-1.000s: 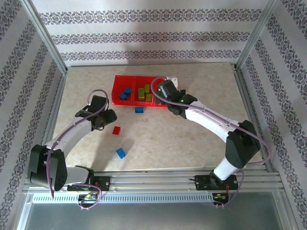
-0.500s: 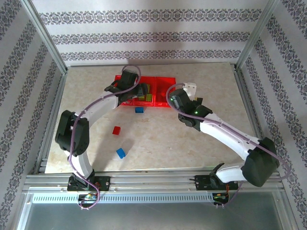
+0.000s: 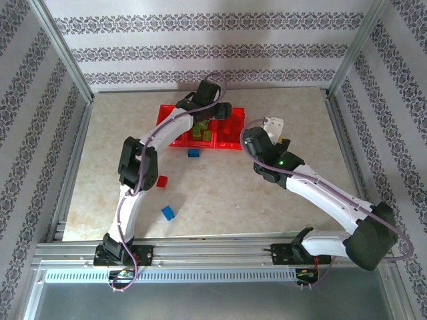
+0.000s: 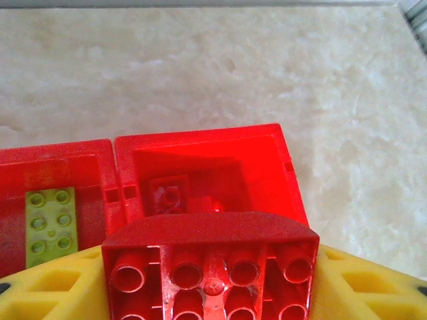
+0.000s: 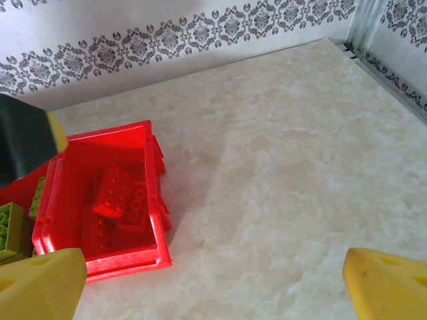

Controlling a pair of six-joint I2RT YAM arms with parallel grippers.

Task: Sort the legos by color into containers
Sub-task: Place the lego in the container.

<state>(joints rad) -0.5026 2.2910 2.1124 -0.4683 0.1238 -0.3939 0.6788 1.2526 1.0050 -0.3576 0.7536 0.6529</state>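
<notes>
My left gripper will go over the red tray's red-brick section and lower to release the matching red brick, because that section lies below, toward my right gripper.
My left gripper (image 3: 208, 112) hangs over the red tray (image 3: 229, 135), shut on a red brick (image 4: 210, 267) whose hollow underside faces the wrist camera between the yellow fingers (image 4: 60, 287). Below it lies the tray's right compartment (image 4: 288, 175), holding red bricks (image 4: 168, 193). A lime green plate (image 4: 50, 220) lies in the middle compartment. My right gripper (image 3: 275, 131) stands open to the right of the tray, nothing between its yellow fingertips (image 5: 40, 283). The right wrist view shows red bricks (image 5: 119, 197) in the tray (image 5: 157, 220) and a green brick (image 5: 9, 230) beside them.
Loose on the marble table in front of the tray are a blue brick (image 3: 193, 153), a red brick (image 3: 161, 181) and another blue brick (image 3: 167, 213). Patterned walls and metal posts ring the table. Open room lies right of the tray.
My left arm has swung from the table's left side up over the tray. My right gripper has drawn back from the tray toward the right.
</notes>
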